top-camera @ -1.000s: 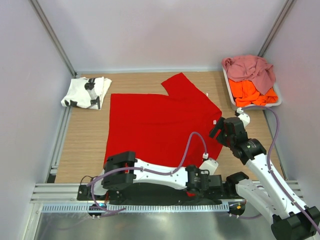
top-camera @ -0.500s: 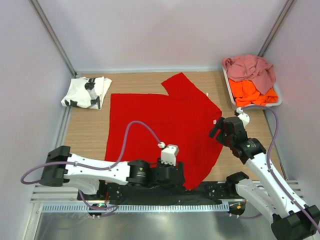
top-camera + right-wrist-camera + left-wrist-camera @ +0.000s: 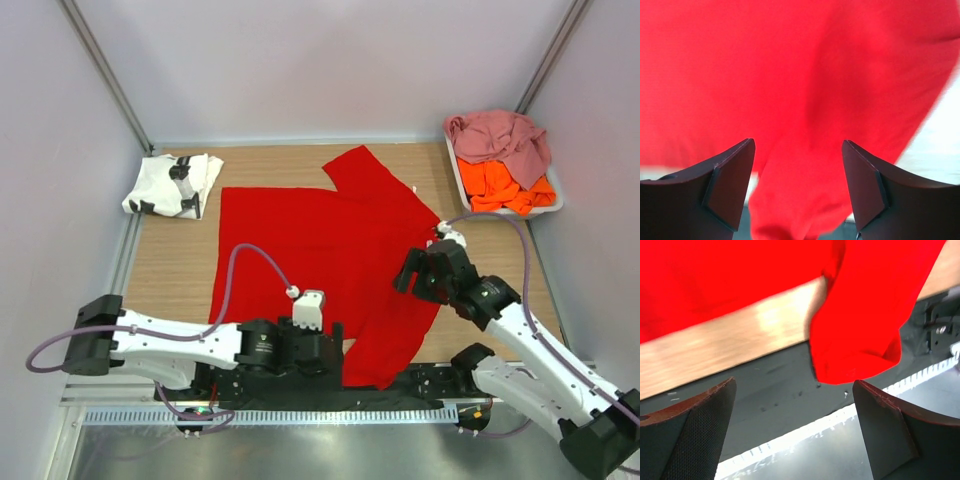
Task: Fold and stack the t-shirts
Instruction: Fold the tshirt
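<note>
The red sleeve's end hangs out past the table, so I should next move my right gripper back toward the table's near edge, turning on the way, onto that end.
The bright red t-shirt (image 3: 320, 245) lies spread on the wooden table, and one sleeve (image 3: 392, 345) reaches over the near edge. My left gripper (image 3: 347, 352) sits low at that edge, open and empty. In its wrist view the red sleeve (image 3: 860, 330) hangs just beyond the open gripper (image 3: 795, 385). My right gripper (image 3: 408, 278) hovers open over the shirt's right side, with red cloth (image 3: 805, 90) filling the view past the open gripper (image 3: 796, 145). A folded white t-shirt (image 3: 172, 185) with black print rests at the back left. The dusty pink t-shirt (image 3: 500, 135) and the orange t-shirt (image 3: 505, 185) are piled at the back right.
A pale plastic tray (image 3: 458, 180) holds the pink and orange shirts at the back right corner. Grey walls close in the table on three sides. A dark strip and a metal rail (image 3: 280, 415) run along the near edge.
My left gripper swung from the right to the middle of the near edge, drew the red sleeve along, then opened and let go. My right gripper moved left over the shirt.
</note>
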Motion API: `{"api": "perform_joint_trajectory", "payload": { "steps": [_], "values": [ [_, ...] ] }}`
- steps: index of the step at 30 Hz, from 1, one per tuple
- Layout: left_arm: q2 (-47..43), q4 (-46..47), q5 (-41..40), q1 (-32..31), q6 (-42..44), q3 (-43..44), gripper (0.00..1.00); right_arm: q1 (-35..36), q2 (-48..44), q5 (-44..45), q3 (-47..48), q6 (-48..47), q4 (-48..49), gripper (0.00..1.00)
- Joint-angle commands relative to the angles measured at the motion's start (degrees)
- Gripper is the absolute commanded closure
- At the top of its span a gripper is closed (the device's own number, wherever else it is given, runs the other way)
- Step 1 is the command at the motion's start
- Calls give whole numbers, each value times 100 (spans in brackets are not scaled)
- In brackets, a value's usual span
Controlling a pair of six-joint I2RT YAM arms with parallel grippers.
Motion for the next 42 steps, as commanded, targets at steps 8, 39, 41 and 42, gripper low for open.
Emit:
{"api": "perform_joint_trajectory", "payload": {
  "steps": [8,39,41,42],
  "values": [
    [-2516,-1443,-583,1760,224,-536,4,3480,225,1041,440,1411,-1671,33],
    [-3915,-1311,1246,4320,480,-1978,0,6655,2238,1340,-192,2037,-558,52],
    [-3942,-1355,1238,4311,444,-1961,0,6655,2098,1323,-227,2037,-593,58],
    [-3950,-1355,1229,4320,427,-1969,0,6655,2054,1323,-245,2028,-576,68]
  ]
}}
